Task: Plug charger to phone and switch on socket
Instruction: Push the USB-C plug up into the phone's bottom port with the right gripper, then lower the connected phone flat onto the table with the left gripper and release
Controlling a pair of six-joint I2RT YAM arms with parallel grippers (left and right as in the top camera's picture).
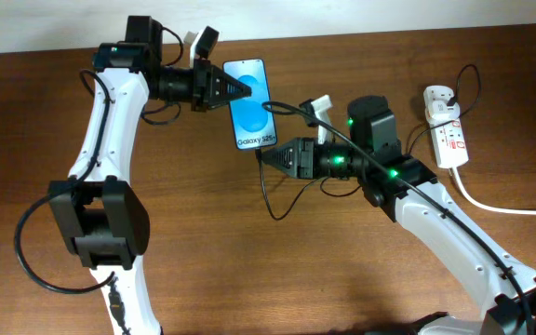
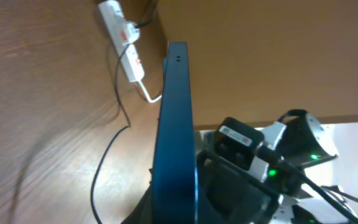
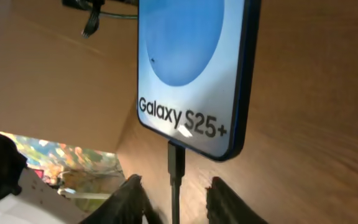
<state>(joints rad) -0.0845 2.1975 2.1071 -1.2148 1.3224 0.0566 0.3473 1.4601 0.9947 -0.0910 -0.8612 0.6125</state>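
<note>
My left gripper is next going to move down to the bare tabletop beside the cable and release the phone, since the connector is seated in the phone's port.
The phone (image 1: 249, 100) has a bright blue screen reading "Galaxy S25+" and is held tilted above the table. My left gripper (image 1: 234, 88) is shut on its left edge. In the left wrist view the phone (image 2: 176, 112) shows edge-on between my fingers (image 2: 176, 204). The charger's black connector (image 3: 175, 158) sits in the phone's (image 3: 191, 62) bottom port. My right gripper (image 3: 178, 196) is open, one finger on each side of the cable without touching it; it also shows in the overhead view (image 1: 262, 156). The thin black cable (image 1: 266, 191) loops down over the table. The socket (image 1: 445, 126) lies at the far right.
The socket's thick white cord (image 1: 501, 207) runs off to the right edge. A black plug and cable sit at the socket's top end (image 1: 443, 93). The socket also shows in the left wrist view (image 2: 126, 37). A pale wall runs behind the table.
</note>
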